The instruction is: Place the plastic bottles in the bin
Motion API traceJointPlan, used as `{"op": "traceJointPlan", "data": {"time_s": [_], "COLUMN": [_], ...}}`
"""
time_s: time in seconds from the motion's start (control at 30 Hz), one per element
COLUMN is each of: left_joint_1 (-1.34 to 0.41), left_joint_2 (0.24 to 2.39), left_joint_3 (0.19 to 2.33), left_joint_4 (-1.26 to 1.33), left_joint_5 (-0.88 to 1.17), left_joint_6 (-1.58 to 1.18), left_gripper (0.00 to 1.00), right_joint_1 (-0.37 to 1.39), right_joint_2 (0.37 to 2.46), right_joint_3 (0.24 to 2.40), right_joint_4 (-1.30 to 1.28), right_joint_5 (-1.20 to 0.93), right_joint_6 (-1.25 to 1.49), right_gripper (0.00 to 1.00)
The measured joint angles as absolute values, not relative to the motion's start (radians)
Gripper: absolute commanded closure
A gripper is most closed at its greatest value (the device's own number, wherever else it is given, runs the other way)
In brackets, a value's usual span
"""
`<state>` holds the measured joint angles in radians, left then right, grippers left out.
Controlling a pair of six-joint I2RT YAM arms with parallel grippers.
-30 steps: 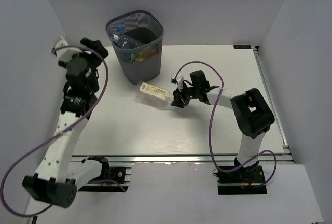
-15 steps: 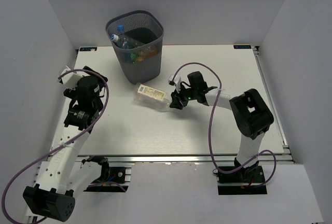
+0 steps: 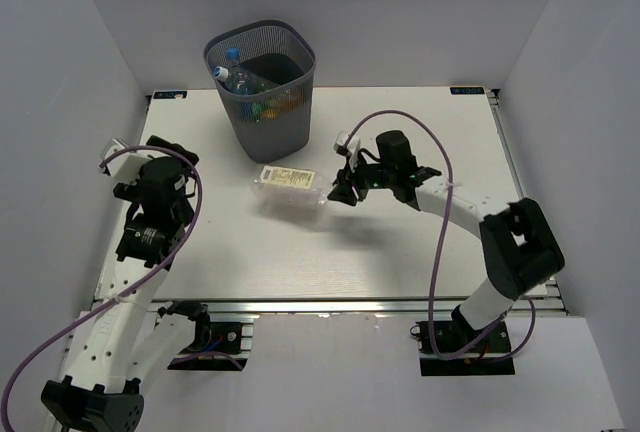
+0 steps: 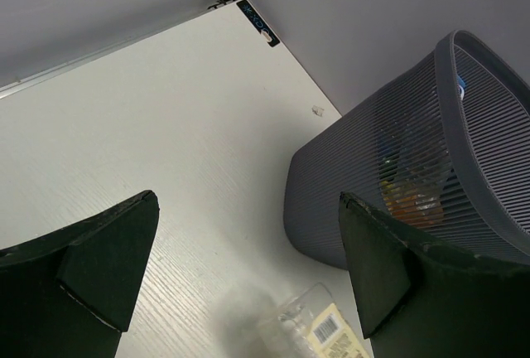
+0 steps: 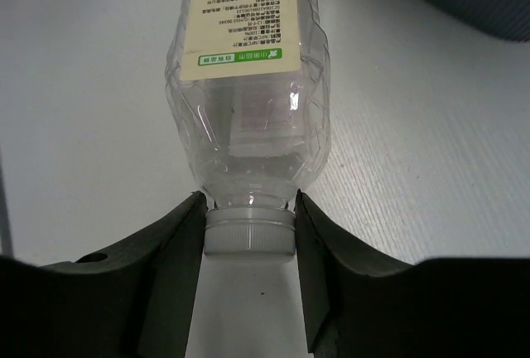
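The bottle hangs below the bin's rim. My right gripper will next move up, outward and to the left in the top view, and let go of the bottle over the bin's opening.
A clear plastic bottle with a cream label hangs above the table, held by its white cap. My right gripper is shut on that cap, and its fingers press both sides of it. The bottle's base points left, towards the dark grey wire-mesh bin at the back. Inside the bin lie several bottles, one of them clear with a blue cap. My left gripper stands open over the left side of the table, nothing between its fingers. In the left wrist view the bin and the held bottle's base show.
White walls close in the table on the left, back and right. The right arm's purple cable loops above the table on the right. The table's metal front rail runs along the near edge.
The right gripper has lifted the bottle off the table. The left arm has drawn back and down from near the bin to the left side.
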<state>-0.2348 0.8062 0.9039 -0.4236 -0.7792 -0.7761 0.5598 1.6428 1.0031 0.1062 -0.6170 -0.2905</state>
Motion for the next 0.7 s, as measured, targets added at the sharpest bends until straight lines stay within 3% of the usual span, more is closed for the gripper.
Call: {"op": "traceJointPlan", "data": {"time_s": [0.47,0.7], "left_joint_1": [-0.235,-0.235], "left_joint_2": [0.780,0.772], "left_joint_3": [0.890,0.890], "left_joint_4": [-0.446,-0.452], "left_joint_5": [-0.822,-0.842], "left_joint_6": [-0.794,-0.797], "left_gripper": [0.02,0.02], "right_joint_1": [0.565,0.565], "right_joint_2": [1.451,1.382], "right_joint_3": [0.952,1.081], "right_joint_4": [0.178,0.130], "right_joint_5": [-0.680,-0.695], "right_joint_6": [-0.157,-0.149], "right_gripper": [1.00,1.00]}}
